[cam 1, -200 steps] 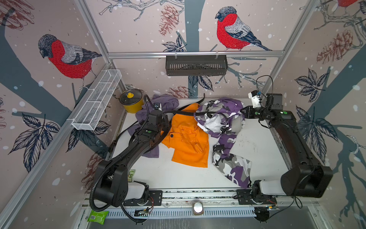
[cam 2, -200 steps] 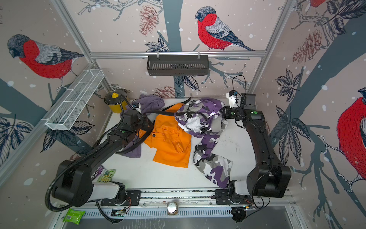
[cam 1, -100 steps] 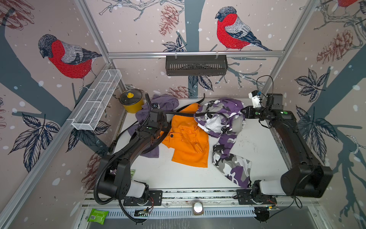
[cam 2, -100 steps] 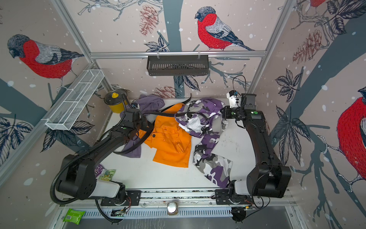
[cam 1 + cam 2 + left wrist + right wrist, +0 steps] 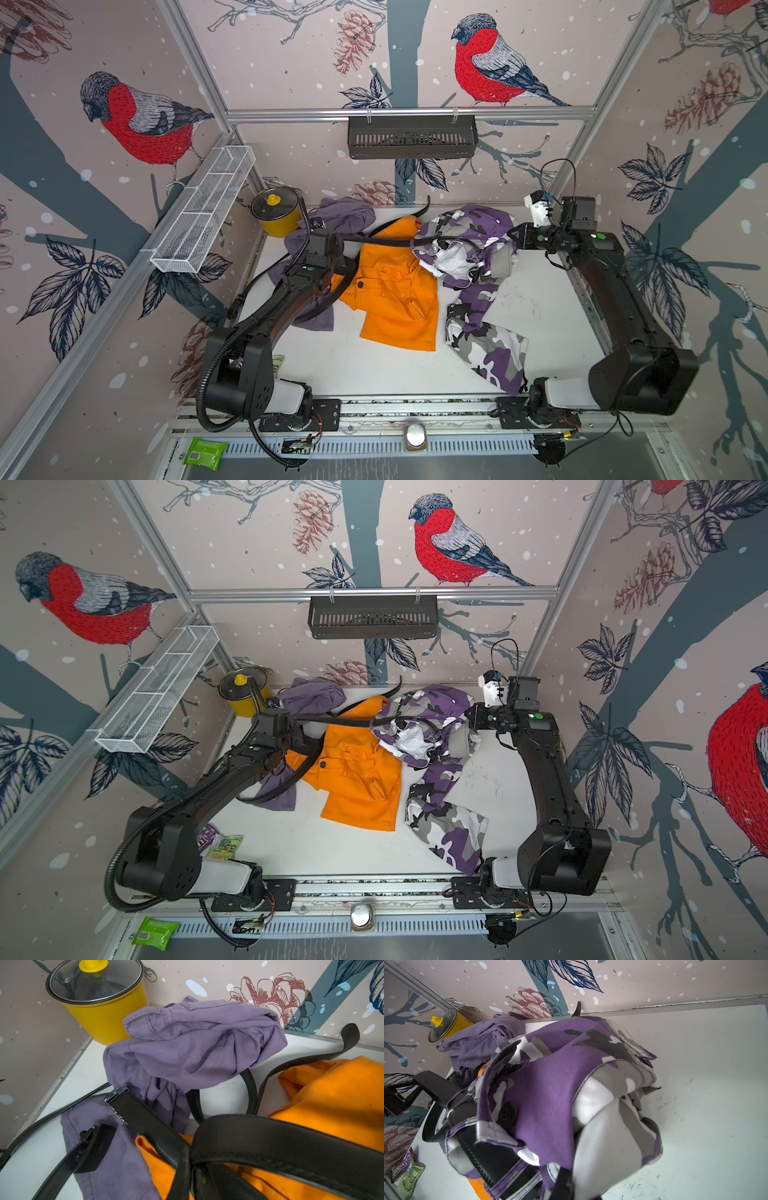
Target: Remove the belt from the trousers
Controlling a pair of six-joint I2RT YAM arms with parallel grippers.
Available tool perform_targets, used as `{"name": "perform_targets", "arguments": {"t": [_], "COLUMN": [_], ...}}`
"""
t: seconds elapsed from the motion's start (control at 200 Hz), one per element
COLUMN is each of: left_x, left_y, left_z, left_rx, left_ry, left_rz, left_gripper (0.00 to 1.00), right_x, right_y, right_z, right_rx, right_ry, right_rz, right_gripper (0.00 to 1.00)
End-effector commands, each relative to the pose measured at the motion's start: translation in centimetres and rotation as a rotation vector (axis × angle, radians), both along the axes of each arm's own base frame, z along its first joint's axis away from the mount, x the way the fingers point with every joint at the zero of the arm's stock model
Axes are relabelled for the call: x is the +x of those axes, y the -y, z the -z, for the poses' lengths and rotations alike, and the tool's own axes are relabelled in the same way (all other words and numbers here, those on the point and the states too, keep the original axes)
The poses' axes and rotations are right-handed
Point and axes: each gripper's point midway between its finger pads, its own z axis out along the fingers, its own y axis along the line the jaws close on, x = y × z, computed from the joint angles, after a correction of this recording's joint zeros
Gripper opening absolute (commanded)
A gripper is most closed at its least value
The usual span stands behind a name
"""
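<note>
The belt is stretched tight to the loops of the camouflage trousers, so the robot's left gripper will move gently toward them, over the orange trousers [image 5: 376, 260] [image 5: 260, 1177], and let go of the belt.
The purple-grey camouflage trousers [image 5: 465, 226] [image 5: 428, 704] [image 5: 546, 1084] lie crumpled at the back right, one leg trailing towards the front. A black belt [image 5: 386, 240] [image 5: 345, 721] [image 5: 270, 1142] [image 5: 488, 1151] runs taut from their waistband loops leftwards over the orange trousers. My left gripper [image 5: 340, 243] [image 5: 297, 722] [image 5: 193, 1180] is shut on this belt. My right gripper [image 5: 513, 240] [image 5: 470, 721] [image 5: 566, 1186] is shut on the camouflage trousers at the waistband, which is lifted off the table.
Orange trousers [image 5: 395, 291] lie in the middle and plain purple trousers [image 5: 345, 214] at the back left, with other black belts [image 5: 83, 1153] on them. A yellow lidded pot [image 5: 276, 212] stands in the back left corner. Snack packets [image 5: 224, 845] lie near the left arm's base.
My left gripper has shifted slightly to the left with the belt in it. The right arm has shifted slightly to the right.
</note>
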Motion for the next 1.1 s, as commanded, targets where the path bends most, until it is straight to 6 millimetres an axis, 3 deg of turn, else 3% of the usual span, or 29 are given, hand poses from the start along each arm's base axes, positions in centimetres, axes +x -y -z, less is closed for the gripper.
{"name": "perform_targets", "arguments": {"t": [0.0,0.37,0.47,0.495,0.58,0.62,0.7,0.79,0.805,1.011,1.096], "left_x": [-1.0,-1.4,-0.9,-0.8,-0.4,-0.3,-0.5,-1.2,-1.0,-4.0,-5.6], "left_y": [-2.6,-4.5,-3.5,-2.8,-1.1,-0.3,1.7,3.7,4.0,4.5,5.8], "left_z": [0.6,1.9,2.7,2.8,2.5,1.9,0.1,-1.4,-2.7,-8.5,-10.8], "left_rx": [0.025,0.057,0.021,0.008,0.017,0.034,0.072,0.113,0.117,0.223,0.213], "left_ry": [-0.032,-0.078,-0.102,-0.108,-0.111,-0.096,-0.055,-0.028,-0.002,0.100,0.179], "left_rz": [-0.110,-0.179,-0.132,-0.106,-0.047,-0.024,0.031,0.105,0.110,0.119,0.192], "left_gripper": [0.00,0.00,0.00,0.09,0.62,0.76,0.92,0.99,0.99,0.99,0.99], "right_x": [0.9,1.0,1.0,0.9,1.0,1.0,0.9,0.9,0.9,1.0,1.2], "right_y": [0.6,0.6,-0.4,-0.9,-2.4,-2.9,-3.7,-4.1,-4.2,-4.1,-4.0], "right_z": [-1.4,-1.4,-1.7,-1.7,-1.8,-1.9,-2.0,-2.1,-2.1,-2.7,-3.0], "right_rx": [-0.023,-0.020,-0.024,-0.026,-0.022,-0.016,-0.004,0.008,0.009,0.014,0.019], "right_ry": [0.068,0.065,0.071,0.072,0.073,0.072,0.078,0.078,0.078,0.091,0.096], "right_rz": [0.019,0.022,-0.008,-0.022,-0.066,-0.081,-0.101,-0.114,-0.117,-0.112,-0.110], "right_gripper": [0.00,0.00,0.00,0.00,0.00,0.00,0.00,0.00,0.00,0.00,0.00]}}
